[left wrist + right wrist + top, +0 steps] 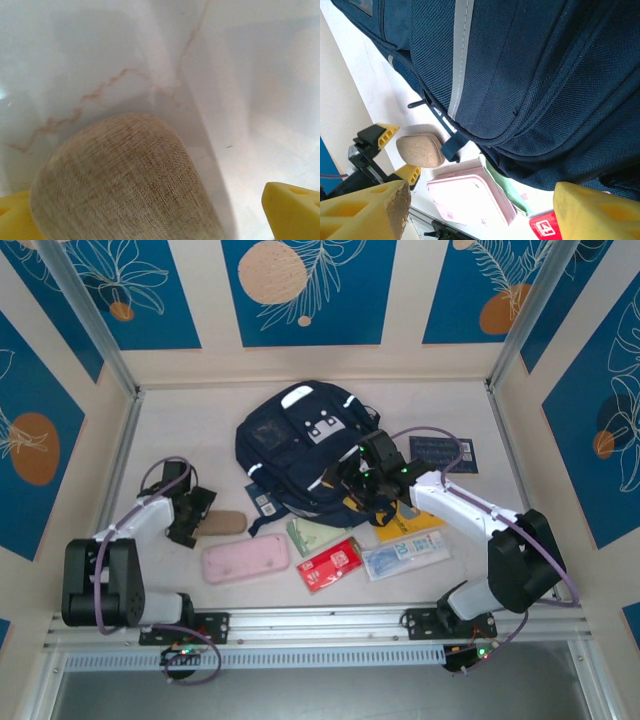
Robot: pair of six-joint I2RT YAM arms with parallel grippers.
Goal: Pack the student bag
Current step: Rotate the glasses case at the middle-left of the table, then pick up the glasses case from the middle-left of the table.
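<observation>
My left gripper is low at the tan woven case (pixel 222 523) (pixel 125 185). It will stay low there next and close its fingers across the case's end.
The student bag (pixel 300 440), a big navy backpack with white stripes and a grey front patch, lies flat in the middle of the table. My right gripper (pixel 366 478) hovers at its lower right edge, open, with nothing between its yellow fingers (pixel 597 212); the bag's fabric (pixel 545 75) is close below them. My left gripper (pixel 199 511) is low on the table at the left, open. A tan woven case (pixel 125 185) lies between its jaws, and the right fingertip (pixel 292 210) stands clear of it.
In front of the bag lie a pink case (pixel 245 559), a green pouch (pixel 314 536), a red packet (pixel 330 565), a clear packet (pixel 405 552) and a yellow item (pixel 410 519). A small navy booklet (pixel 443 453) is at the right. Walls enclose the table.
</observation>
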